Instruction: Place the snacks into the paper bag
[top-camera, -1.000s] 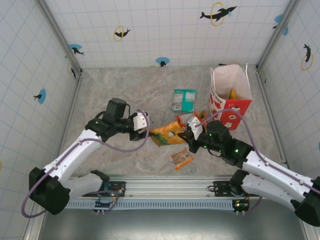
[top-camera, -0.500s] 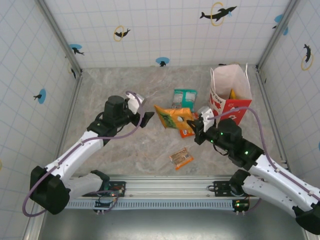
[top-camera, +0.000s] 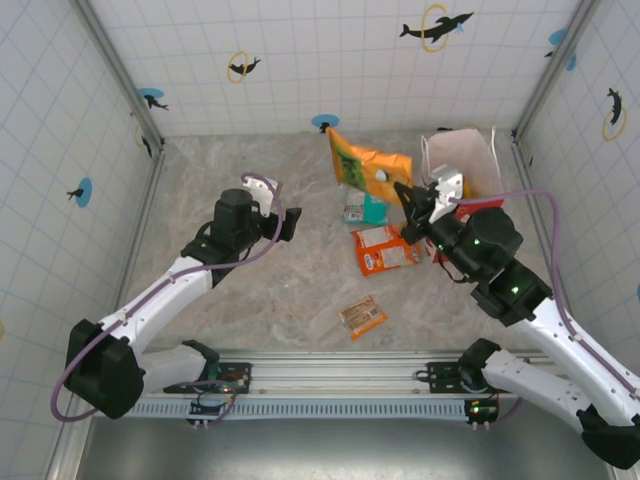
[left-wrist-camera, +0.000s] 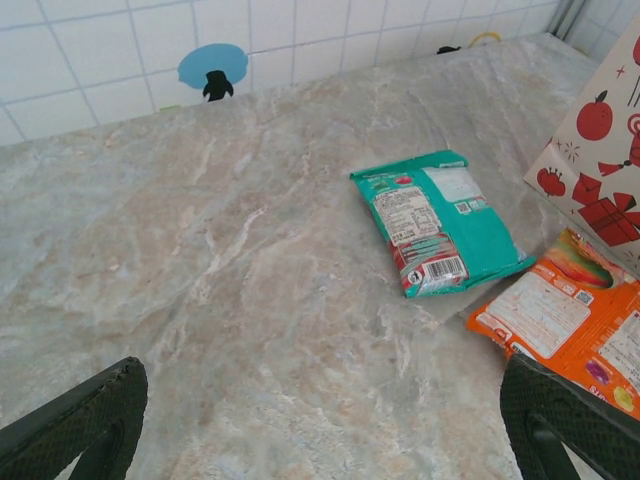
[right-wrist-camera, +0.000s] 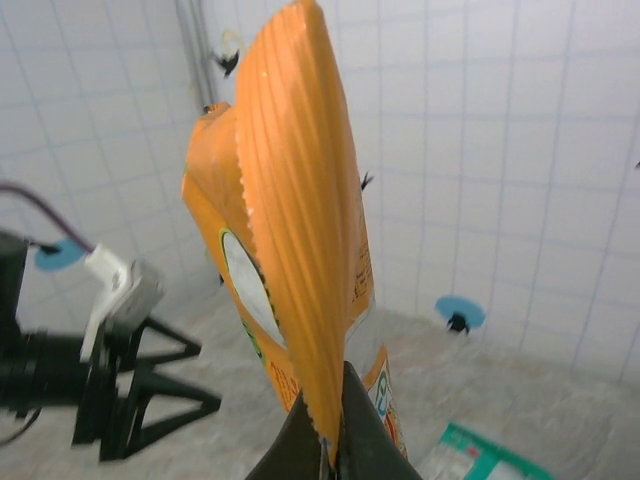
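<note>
My right gripper turns and swings over the paper bag's opening (top-camera: 472, 164) beside it next, then lowers to release the orange-green Krax packet, because the packet points away from the paper bag.
My right gripper (top-camera: 408, 196) is shut on the orange-green Krax packet (top-camera: 368, 164) and holds it in the air just left of the paper bag (top-camera: 458, 150). In the right wrist view the packet (right-wrist-camera: 290, 240) stands upright, its lower edge pinched at the gripper (right-wrist-camera: 335, 455). A teal packet (top-camera: 362, 209) lies on the table, partly hidden by the lifted one. An orange packet (top-camera: 384, 249) lies beside it, and a small wrapped bar (top-camera: 362, 316) sits nearer the front. My left gripper (top-camera: 289, 222) is open over bare table (left-wrist-camera: 320, 440), with the teal packet (left-wrist-camera: 438, 220) and orange packet (left-wrist-camera: 560, 320) ahead of it.
Tiled walls with metal corner posts enclose the marble tabletop (top-camera: 260, 180). The bag's red printed side (left-wrist-camera: 600, 150) stands at the far right of the left wrist view. My left gripper (right-wrist-camera: 130, 390) appears low on the left in the right wrist view.
My right gripper has lifted the Krax packet off the table and carried it up and back toward the bag. The left gripper has drawn back from it. The orange packet now lies uncovered.
</note>
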